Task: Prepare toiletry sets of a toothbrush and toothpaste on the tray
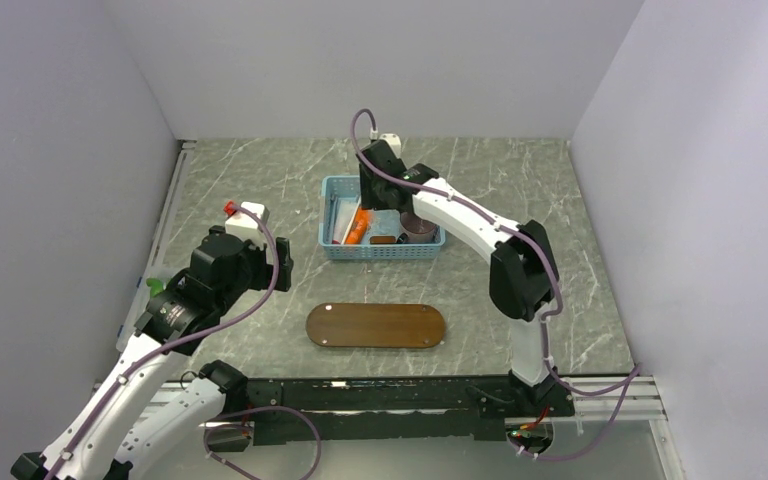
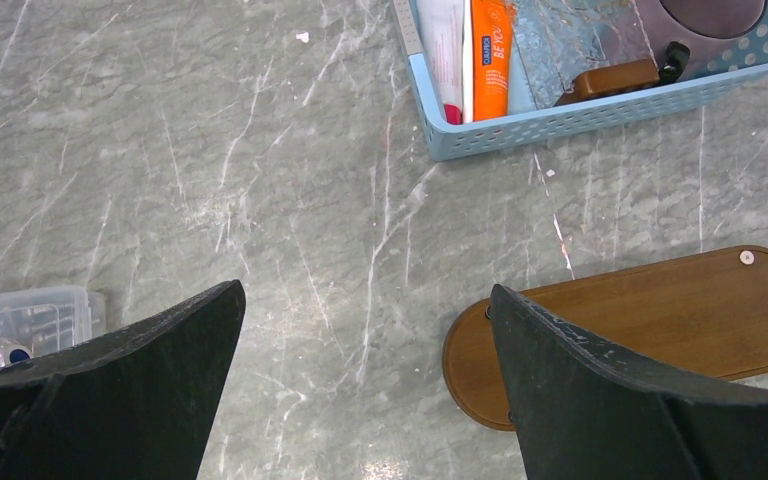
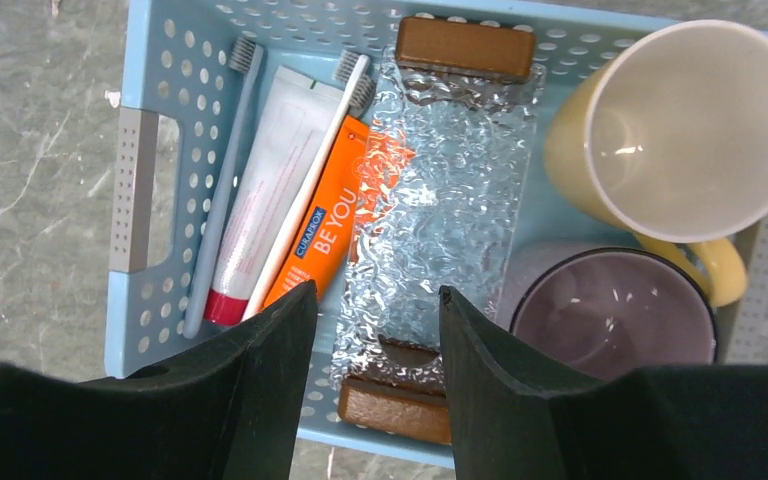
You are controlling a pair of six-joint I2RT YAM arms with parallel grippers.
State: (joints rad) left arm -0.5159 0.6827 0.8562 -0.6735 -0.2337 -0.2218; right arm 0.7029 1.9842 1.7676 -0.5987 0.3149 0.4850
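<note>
My right gripper comes down over the crinkled clear tray [image 3: 395, 255], beside the orange toothpaste [image 3: 325, 235], and closes its fingers next, since that tray shows between them.
The dark-brown oval tray [image 1: 376, 325] lies bare on the marble table, also in the left wrist view [image 2: 660, 310]. Behind it stands a light-blue basket [image 1: 380, 250] holding the orange toothpaste [image 3: 325, 235], a white tube with a red cap [image 3: 260, 190], a grey-blue toothbrush [image 3: 222, 190] and a white toothbrush [image 3: 305, 190]. My right gripper [image 3: 377, 300] hovers over the basket, open, with nothing between its fingers. The orange toothpaste lies just beyond the tip of its left finger. My left gripper [image 2: 365, 300] stands wide open over bare table, left of the tray's end.
The basket also holds a crinkled clear case with brown ends [image 3: 430, 200], a yellow mug [image 3: 680, 130] and a purple cup [image 3: 610, 320]. A clear plastic box [image 2: 30, 315] sits at the table's left edge. White walls enclose three sides.
</note>
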